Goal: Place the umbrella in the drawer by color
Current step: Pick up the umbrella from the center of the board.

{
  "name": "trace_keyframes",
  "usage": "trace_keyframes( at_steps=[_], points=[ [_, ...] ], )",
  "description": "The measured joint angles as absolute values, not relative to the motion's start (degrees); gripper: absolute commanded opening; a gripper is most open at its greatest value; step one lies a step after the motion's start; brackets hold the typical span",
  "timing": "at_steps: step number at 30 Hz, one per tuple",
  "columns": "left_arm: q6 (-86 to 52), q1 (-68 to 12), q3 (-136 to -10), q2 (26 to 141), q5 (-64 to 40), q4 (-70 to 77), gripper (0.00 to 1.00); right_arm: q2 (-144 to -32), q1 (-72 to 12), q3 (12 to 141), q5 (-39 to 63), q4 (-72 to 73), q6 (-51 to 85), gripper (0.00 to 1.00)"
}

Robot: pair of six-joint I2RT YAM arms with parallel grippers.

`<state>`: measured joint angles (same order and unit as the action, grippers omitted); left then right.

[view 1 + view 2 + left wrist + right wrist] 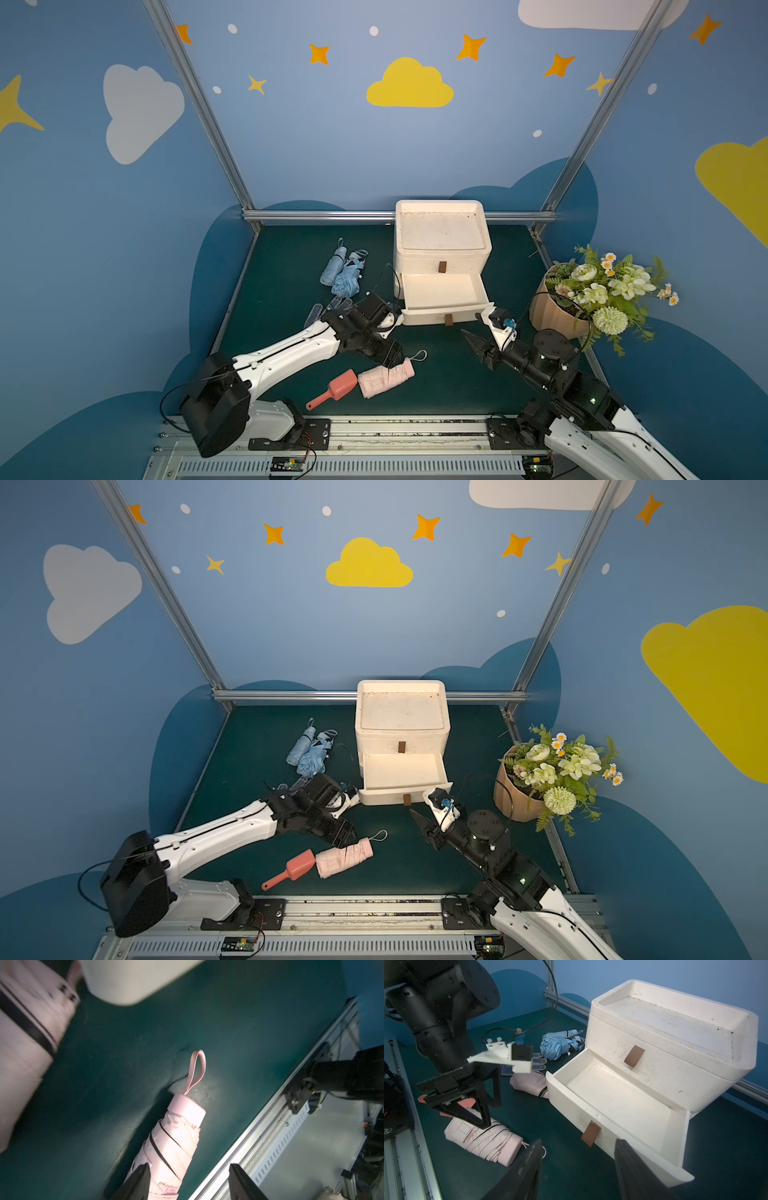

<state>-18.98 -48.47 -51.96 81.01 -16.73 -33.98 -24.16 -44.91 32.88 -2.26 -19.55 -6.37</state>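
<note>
My left gripper's open fingers are above the wrapped fabric [399, 372] [176, 1140] beside the umbrella's pink cap. I need to lower my left gripper next, almost straight down, onto that fabric.
A folded pink umbrella [386, 376] [343, 857] lies on the green mat near the front rail. My left gripper [394, 365] [189, 1182] hangs just over its middle, jaws open; in the left wrist view the umbrella [174, 1147] lies close against one finger. A second pink umbrella [529, 1084] rests beside the white drawer unit [440, 253], hidden under my left arm in both top views. The lower drawer [428, 318] [571, 1109] is pulled out and empty; the upper one is closed. My right gripper [478, 347] [577, 1167] is open in front of the drawer, holding nothing.
Two blue umbrellas [341, 272] [558, 1045] lie left of the drawer unit, with blue-dotted gloves [316, 311] in front of them. A pink scoop [336, 388] touches the near umbrella's end. A flower pot [582, 299] stands at the right edge.
</note>
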Motion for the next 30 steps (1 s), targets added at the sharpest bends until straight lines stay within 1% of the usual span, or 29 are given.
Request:
trace_keyframes(
  at_steps=[4,8,14,18,22,26,30],
  points=[
    [-17.3,-54.1,-54.0,88.1,-15.5,-35.0,0.63,-23.2,-44.9,32.9,-2.5,-19.7,-6.5,0.6],
    [-16.7,-55.6,-56.6,91.9,-11.7,-36.8,0.62,-22.4,-44.9,32.9,-2.7,-19.7,-6.7,0.6],
    [-16.7,-56.7,-58.3,91.5,-3.5,-39.4,0.63,-22.4,-44.9,32.9,-2.7,-20.3,-7.4,0.61],
    [-16.5,-58.3,-58.3,87.6,1.8,-41.8,0.64,-22.4,-44.9,32.9,-2.7,-20.2,-7.7,0.61],
    [-15.4,-59.2,-58.3,86.0,2.3,-42.0,0.66,-22.4,-44.9,32.8,-2.7,-20.0,-7.8,0.61],
    [-14.3,-60.0,-58.3,90.6,1.3,-41.8,0.66,-22.4,-44.9,32.8,-2.6,-20.0,-7.8,0.61],
    [-13.8,-60.1,-60.2,95.4,3.7,-42.7,0.66,-22.2,-44.9,32.8,-2.5,-20.0,-7.9,0.61]
  ],
)
